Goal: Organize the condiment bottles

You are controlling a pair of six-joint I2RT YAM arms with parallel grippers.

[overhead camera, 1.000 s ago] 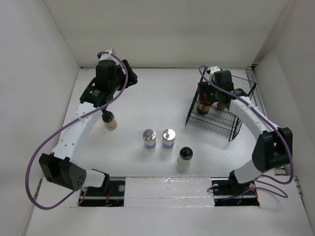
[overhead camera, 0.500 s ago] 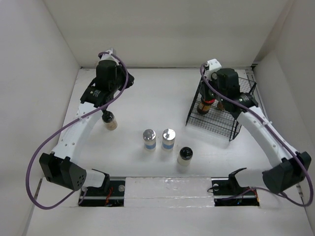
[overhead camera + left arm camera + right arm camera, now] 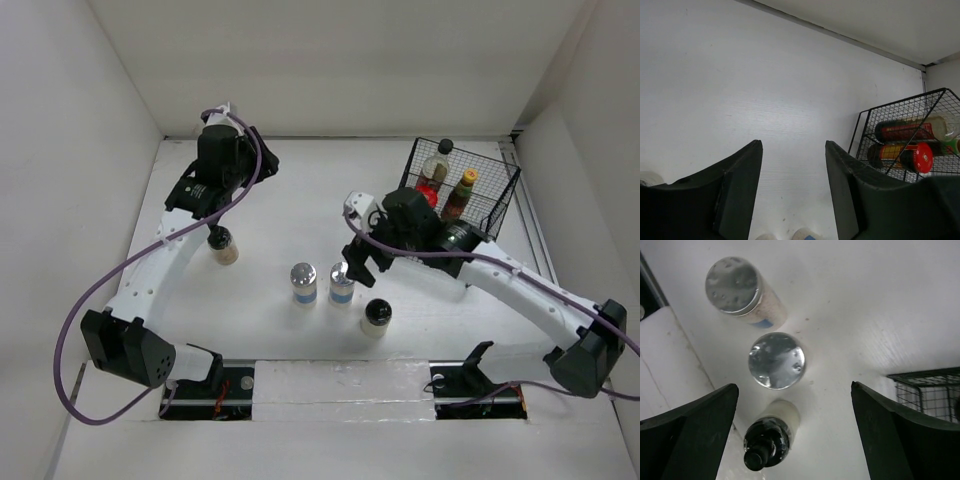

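Observation:
Next, my right gripper shifts to the left in the top view and lowers to the silver-capped shaker nearer the rack, since it still stands outside.
Three condiment bottles stand in the black wire rack [image 3: 490, 215]: a black-capped clear bottle [image 3: 436, 162], a yellow-capped dark bottle [image 3: 461, 194] and a red-lidded jar [image 3: 428, 195]. Two silver-capped shakers [image 3: 303, 282] [image 3: 342, 282] stand mid-table, with a black-capped pale jar [image 3: 376, 316] in front of them. Another black-capped pale jar [image 3: 224, 243] stands at the left under my left arm. My right gripper [image 3: 360, 255] hovers open and empty above the shakers [image 3: 776, 360] [image 3: 737, 285] and the jar [image 3: 767, 445]. My left gripper [image 3: 262, 165] is open and empty at the far left, facing the rack [image 3: 875, 122].
White walls close in the table on three sides. The rack stands at the back right, and its corner [image 3: 935, 390] shows in the right wrist view. The arm bases sit at the near edge.
My right gripper has left the rack and swung left and toward the near edge to above the shakers, uncovering the bottles in the rack. The left arm has barely moved.

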